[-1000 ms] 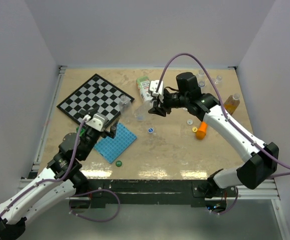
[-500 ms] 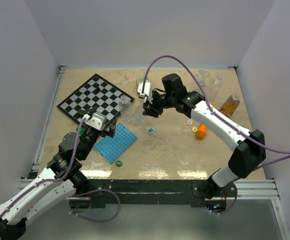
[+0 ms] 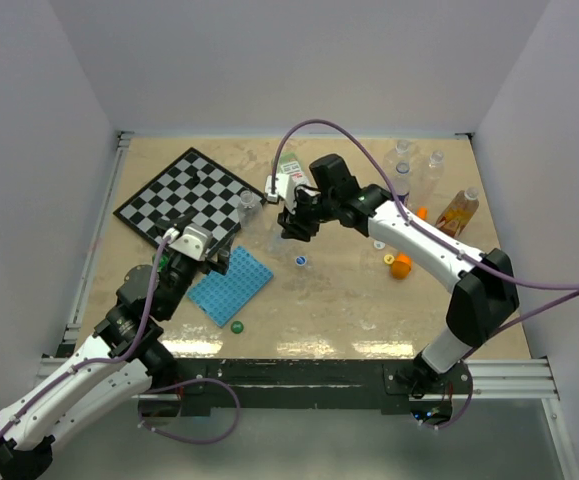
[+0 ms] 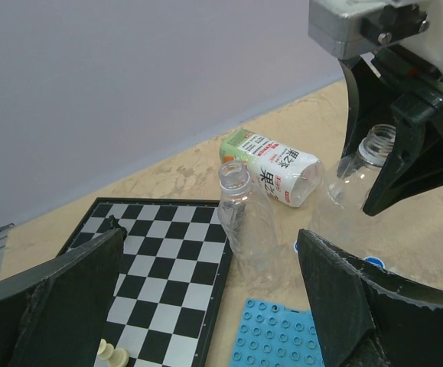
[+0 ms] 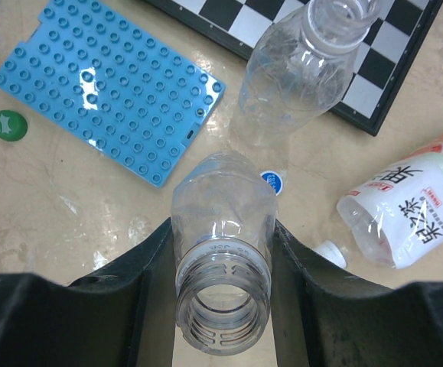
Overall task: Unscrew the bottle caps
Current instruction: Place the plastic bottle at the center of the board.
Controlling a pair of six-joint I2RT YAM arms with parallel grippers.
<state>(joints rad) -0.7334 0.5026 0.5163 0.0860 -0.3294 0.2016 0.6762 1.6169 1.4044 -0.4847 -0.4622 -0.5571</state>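
Observation:
My right gripper still holds the uncapped bottle above the table, so next it should move down, set the bottom of the bottle down beside the blue cap [image 5: 271, 182] and open.
My right gripper [image 5: 223, 256] is shut on the shoulder of a clear, uncapped bottle [image 5: 223, 229], held upright just above the table; in the top view this gripper [image 3: 294, 222] hangs near the table's middle. Loose caps lie around it: a blue cap [image 5: 271, 182], a white cap [image 5: 330, 253] and a green cap [image 5: 8, 125]. A second uncapped clear bottle [image 4: 245, 222] stands at the chessboard's edge. A labelled bottle [image 4: 278, 164] lies on its side behind it. My left gripper [image 4: 213, 306] is open and holds nothing, high over the blue studded plate [image 4: 282, 340].
The chessboard [image 3: 184, 195] lies at the back left with pale pieces [image 4: 108, 352] on it. An orange toy [image 3: 401, 265], another white cap [image 3: 377, 243], an amber bottle [image 3: 460, 210] and small clear bottles [image 3: 402, 150] stand on the right. Walls enclose three sides.
My right arm has carried the clear bottle leftwards, closer to the chessboard and the standing bottle. The left arm has not moved.

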